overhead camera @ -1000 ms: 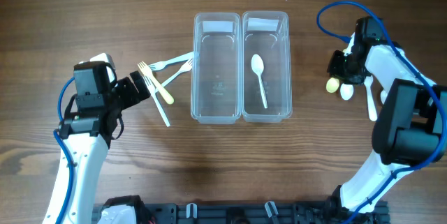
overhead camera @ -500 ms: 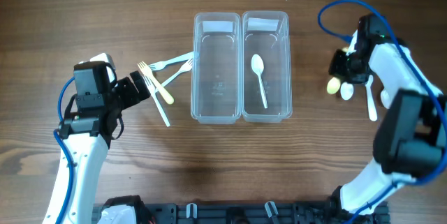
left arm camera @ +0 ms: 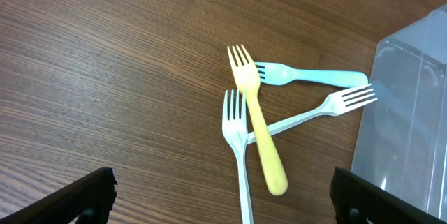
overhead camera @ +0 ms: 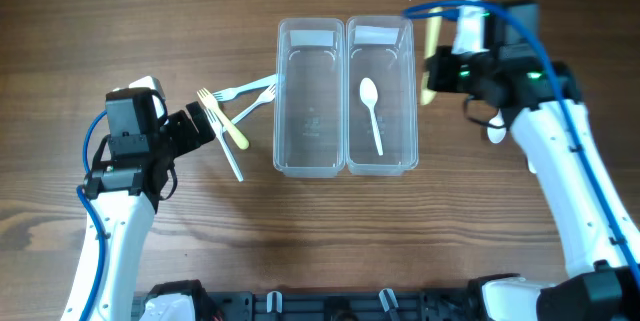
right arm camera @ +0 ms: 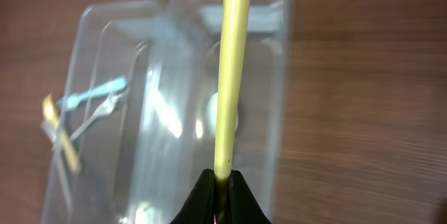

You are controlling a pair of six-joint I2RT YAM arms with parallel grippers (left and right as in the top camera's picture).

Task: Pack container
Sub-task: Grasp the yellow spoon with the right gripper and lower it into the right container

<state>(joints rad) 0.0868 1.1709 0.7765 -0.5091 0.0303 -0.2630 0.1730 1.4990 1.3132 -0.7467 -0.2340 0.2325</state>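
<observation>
The yellow spoon next needs to go down into the container beside the white spoon, lowered by my right gripper.
Two clear containers stand side by side at the table's middle. The left container (overhead camera: 281, 101) is empty. The right container (overhead camera: 411, 101) holds a white spoon (overhead camera: 372, 111). My right gripper (overhead camera: 447, 71) is shut on the handle of a yellow spoon (overhead camera: 431, 46), (right arm camera: 230, 77) and holds it in the air at the right container's right edge. My left gripper (left arm camera: 223, 199) is open and empty, just near of a pile of forks: a yellow fork (left arm camera: 257, 126), a light blue fork (left arm camera: 307, 77) and two white forks (left arm camera: 237, 154).
A white spoon (overhead camera: 496, 133) lies on the table right of the containers, partly under my right arm. The fork pile (overhead camera: 232, 111) touches the left container's left wall. Bare wood surrounds the rest.
My right gripper has lifted the yellow spoon off the table at the right and carried it left to the right container's edge. The left arm has not moved.
</observation>
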